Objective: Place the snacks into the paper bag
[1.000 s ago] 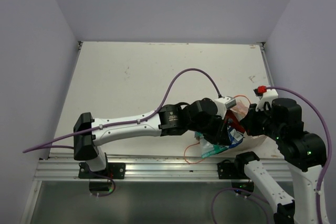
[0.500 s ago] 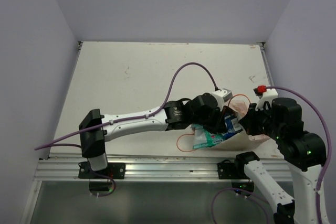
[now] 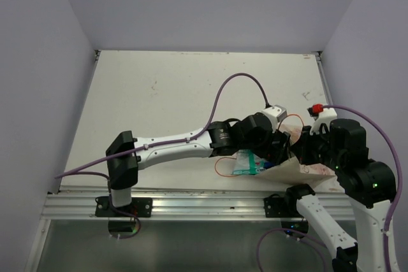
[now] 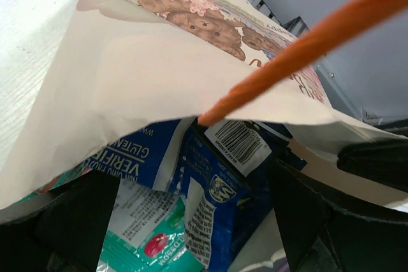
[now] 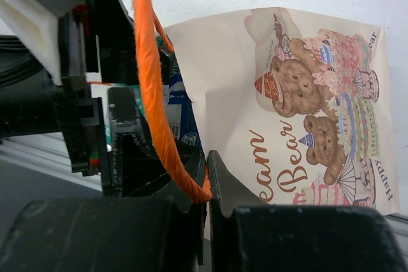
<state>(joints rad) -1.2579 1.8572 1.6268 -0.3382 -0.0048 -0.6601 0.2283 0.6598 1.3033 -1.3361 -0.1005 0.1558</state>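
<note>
Next I will move my left gripper past the teal packet and close on the bag's second orange handle loop, which lies to its left in the top view, still unheld.
The beige paper bag lies on its side at the table's near right, bear print up. My right gripper is shut on its orange string handle. My left gripper is open at the bag's mouth, its dark fingers wide apart. Between them a dark blue snack packet and a teal-and-white packet lie loose, partly under the bag's upper wall. From above, the teal packet still sticks out of the mouth. No other snacks show.
The second orange handle loop lies on the table left of the bag. The metal rail at the table's near edge runs just below the bag. The left arm's purple cable arcs above the table.
My left gripper moved right, deeper into the bag's mouth, and opened, letting go of the packets. The bag's upper wall dropped flatter. My right gripper kept its hold.
</note>
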